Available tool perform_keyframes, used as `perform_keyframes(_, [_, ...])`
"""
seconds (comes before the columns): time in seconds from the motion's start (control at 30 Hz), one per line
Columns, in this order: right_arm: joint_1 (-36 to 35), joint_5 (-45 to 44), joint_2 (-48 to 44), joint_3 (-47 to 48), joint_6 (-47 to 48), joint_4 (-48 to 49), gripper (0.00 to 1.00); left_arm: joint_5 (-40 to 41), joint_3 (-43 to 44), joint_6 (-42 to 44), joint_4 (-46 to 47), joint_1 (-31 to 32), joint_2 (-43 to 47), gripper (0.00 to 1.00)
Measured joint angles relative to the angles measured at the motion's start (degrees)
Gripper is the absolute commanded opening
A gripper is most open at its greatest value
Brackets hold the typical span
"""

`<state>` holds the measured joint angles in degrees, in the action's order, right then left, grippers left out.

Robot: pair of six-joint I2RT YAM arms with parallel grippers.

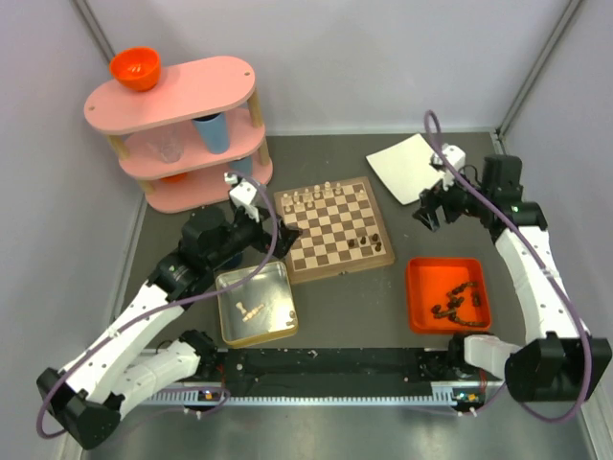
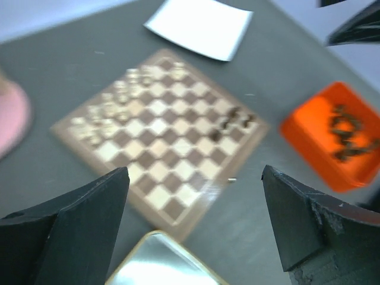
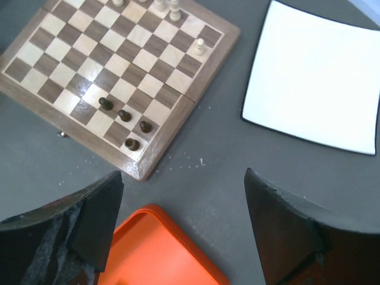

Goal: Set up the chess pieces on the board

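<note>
The left gripper swings across and down next onto the orange tray's tin-side dark piece, still unplaced. That piece lies below and to the gripper's right in the top view.
The board (image 1: 330, 251) lies mid-table. Several cream pieces (image 1: 311, 197) stand along its far left edge and several dark pieces (image 1: 369, 240) near its right edge. More dark pieces (image 1: 458, 302) lie in the orange tray (image 1: 421, 287). A few cream pieces (image 1: 254, 311) lie in the silver tin (image 1: 230, 331). My left gripper (image 1: 285, 237) is open and empty over the board's left edge; its view shows the board (image 2: 166, 154) ahead. My right gripper (image 1: 431, 213) is open and empty right of the board, above the table between the board (image 3: 71, 65) and the tray (image 3: 154, 249).
A white sheet (image 1: 407, 166) lies at the back right. A pink tiered shelf (image 1: 182, 96) with an orange bowl (image 1: 135, 67) and a blue cup (image 1: 211, 131) stands at the back left. A tiny pale bit (image 3: 61, 135) lies by the board's near edge.
</note>
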<state>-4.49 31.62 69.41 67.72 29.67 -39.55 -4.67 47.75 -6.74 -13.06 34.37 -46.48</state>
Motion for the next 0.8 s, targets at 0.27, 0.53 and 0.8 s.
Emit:
perform_keyframes(0.27, [16.20,15.37,-8.13,-16.39,-11.39,12.13,0.85,-13.92,4.26,-13.33,4.63,10.75,-15.23,0.88])
perform_keyframes(0.53, [22.29,21.44,-5.25,-16.76,-18.40,16.85,0.85,-16.02,17.20,-18.12,5.35,23.76,-37.05,0.80])
perform_keyframes(0.8, [22.29,20.87,-4.07,-16.76,-20.35,17.20,0.85,-15.85,36.81,-19.85,0.59,32.65,-58.80,0.65])
